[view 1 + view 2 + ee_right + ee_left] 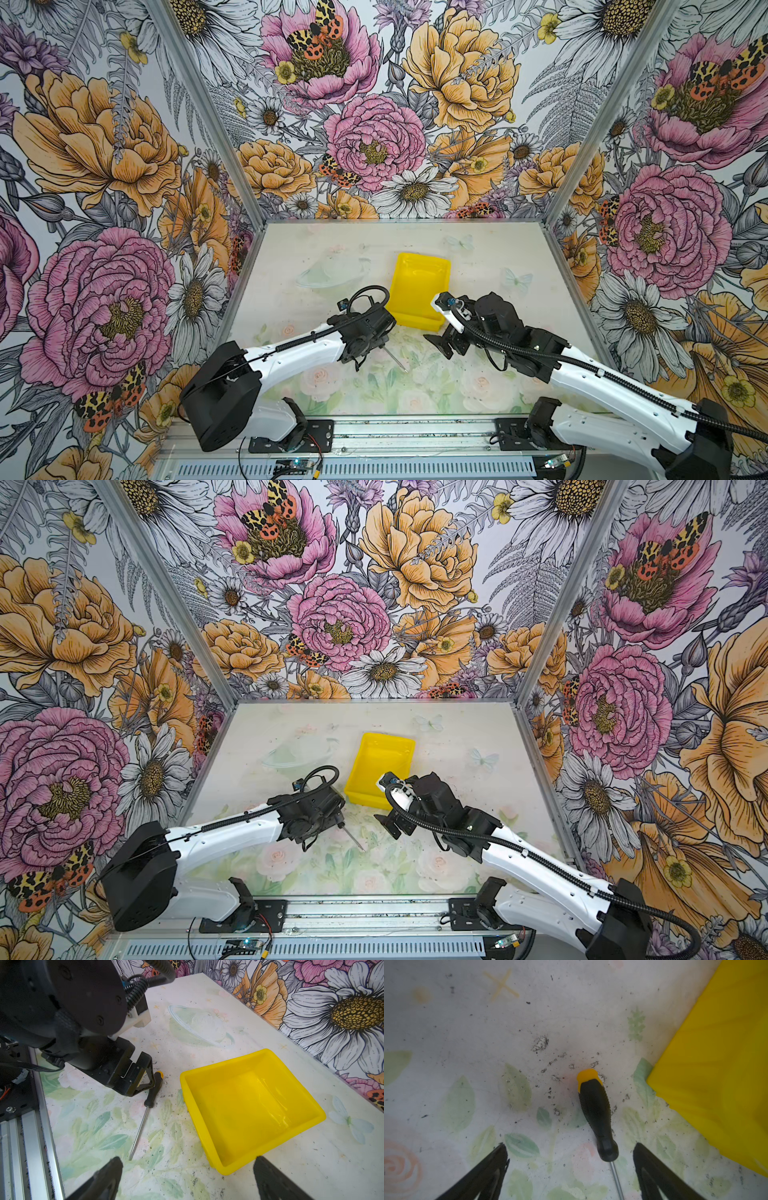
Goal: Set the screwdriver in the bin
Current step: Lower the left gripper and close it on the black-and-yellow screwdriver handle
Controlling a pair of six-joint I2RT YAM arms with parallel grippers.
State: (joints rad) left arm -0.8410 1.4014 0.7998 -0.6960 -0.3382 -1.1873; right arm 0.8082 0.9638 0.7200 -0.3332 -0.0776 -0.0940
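Observation:
My left gripper should next go down and slightly outward from above the handle's neck, to close its open fingers on the black handle's middle.
The screwdriver lies flat on the flowered table, black handle with a yellow butt end, thin silver shaft. My left gripper stands open just above it, the handle's neck between the jaws and nearer one finger, touching neither. In the right wrist view the left gripper's fingers straddle the handle. The bin is a shallow bright yellow tray right behind the screwdriver, its rim a short way from the handle. My right gripper is open and holds nothing, low beside the bin's near corner.
A pale picture is printed flat on the table left of the bin and behind the left arm. Floral walls close in the table on three sides. An aluminium rail with both arm bases runs along the front edge.

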